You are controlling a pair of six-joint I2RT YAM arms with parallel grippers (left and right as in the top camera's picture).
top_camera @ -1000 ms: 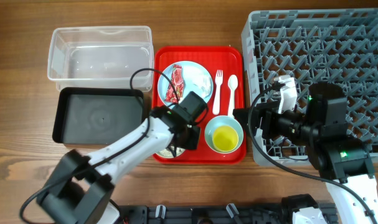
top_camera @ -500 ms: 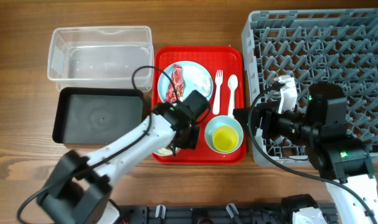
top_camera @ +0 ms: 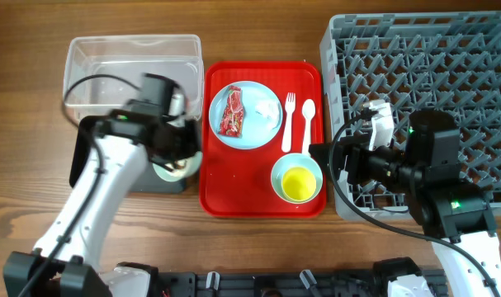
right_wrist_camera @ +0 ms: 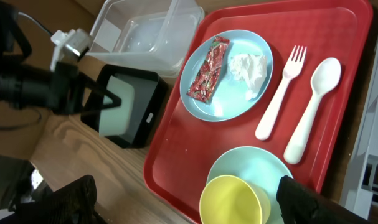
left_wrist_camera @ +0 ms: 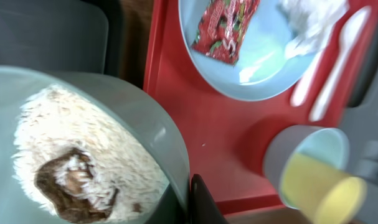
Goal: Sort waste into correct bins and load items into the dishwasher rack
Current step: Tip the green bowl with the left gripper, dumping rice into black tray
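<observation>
My left gripper needs to tip the mint bowl's rice into the black tray next, then cross and release the bowl's rim on the red tray's near corner [top_camera: 232, 193], which is bare.
My left gripper [top_camera: 181, 157] is shut on the rim of the mint bowl [left_wrist_camera: 145, 124] and holds it over the black tray [top_camera: 93, 157]. The bowl holds white rice [left_wrist_camera: 70, 149] and a brown scrap [left_wrist_camera: 64, 183]. The light-blue plate [top_camera: 258, 130] on the red tray carries the red wrapper [top_camera: 233, 113] and the white tissue [top_camera: 268, 110]. The white fork [top_camera: 289, 120] and spoon [top_camera: 308, 120] lie beside it. The yellow cup [top_camera: 298, 183] sits in the light-blue bowl [top_camera: 281, 169]. My right gripper [right_wrist_camera: 185, 204] is open and empty to the right of that cup [right_wrist_camera: 232, 199].
The clear tub [top_camera: 130, 70] stands behind the black tray. The flat red tray [top_camera: 262, 198] lies in the middle. The grey dishwasher rack [top_camera: 432, 74] fills the right side, and my right arm reaches over its front left corner.
My left gripper has carried the mint bowl left, off the red tray's front left corner and over the black tray. The right arm has not moved.
</observation>
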